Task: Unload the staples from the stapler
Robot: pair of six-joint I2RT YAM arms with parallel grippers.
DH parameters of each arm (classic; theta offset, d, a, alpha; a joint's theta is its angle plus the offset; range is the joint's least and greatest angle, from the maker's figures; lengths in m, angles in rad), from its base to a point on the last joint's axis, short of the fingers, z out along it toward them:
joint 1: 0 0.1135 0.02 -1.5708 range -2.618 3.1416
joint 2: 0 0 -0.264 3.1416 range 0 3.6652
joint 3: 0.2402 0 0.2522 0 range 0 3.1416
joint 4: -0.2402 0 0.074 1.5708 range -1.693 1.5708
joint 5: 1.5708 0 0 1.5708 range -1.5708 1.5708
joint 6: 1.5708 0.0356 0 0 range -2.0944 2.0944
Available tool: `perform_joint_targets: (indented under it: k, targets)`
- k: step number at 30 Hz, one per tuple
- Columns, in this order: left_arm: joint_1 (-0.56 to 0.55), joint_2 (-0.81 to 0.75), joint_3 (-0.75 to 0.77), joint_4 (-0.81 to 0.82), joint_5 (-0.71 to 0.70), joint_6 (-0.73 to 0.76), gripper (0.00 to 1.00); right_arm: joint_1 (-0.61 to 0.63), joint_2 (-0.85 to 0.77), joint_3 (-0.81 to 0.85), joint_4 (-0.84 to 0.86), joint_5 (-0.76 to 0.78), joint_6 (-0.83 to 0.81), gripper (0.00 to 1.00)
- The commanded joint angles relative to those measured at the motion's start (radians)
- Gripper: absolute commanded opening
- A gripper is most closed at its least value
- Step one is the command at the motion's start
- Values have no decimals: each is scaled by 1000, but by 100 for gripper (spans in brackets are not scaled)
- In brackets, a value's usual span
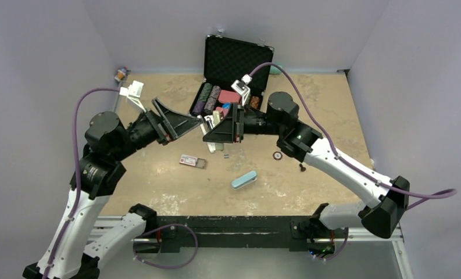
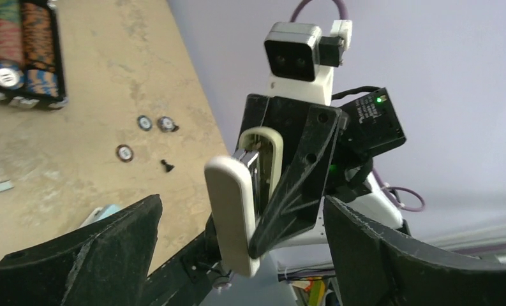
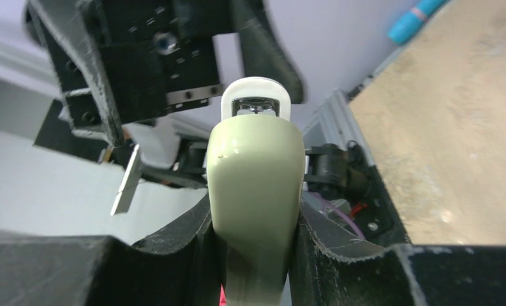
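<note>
My right gripper carries the stapler down onto the tabletop (image 1: 268,114) beside the open case next and releases it, since the staple strip is out of its channel.
My right gripper (image 1: 219,129) is shut on the pale green body of a small stapler (image 3: 256,185) and holds it in the air over the table's middle. The stapler's white lid (image 2: 231,217) is swung open, and the metal channel shows between lid and body. My left gripper (image 1: 187,123) is open, its fingers (image 2: 78,255) wide apart on either side of the stapler and not touching it. A thin silvery staple strip (image 3: 127,180) shows in the air below the left gripper. A small grey strip (image 2: 2,186) lies on the table under the grippers.
An open black case (image 1: 233,58) with poker chips stands at the back. On the table lie a teal oblong (image 1: 244,180), a small card box (image 1: 192,161), loose chips (image 1: 278,155) and a small black piece (image 1: 302,168). Walls enclose the table.
</note>
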Motion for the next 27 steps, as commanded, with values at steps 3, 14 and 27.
perform_joint_targets:
  k: [3,14,27]
  targets:
    - [0,-25,120,-523,-255,235,98,-128,-52,36,-285,159,-110,0]
    - [0,-136,-7,-780,-438,389,96,-284,-15,109,-709,772,-199,0]
    - [0,-246,-146,-778,-556,407,97,-440,618,521,-770,1004,-477,0]
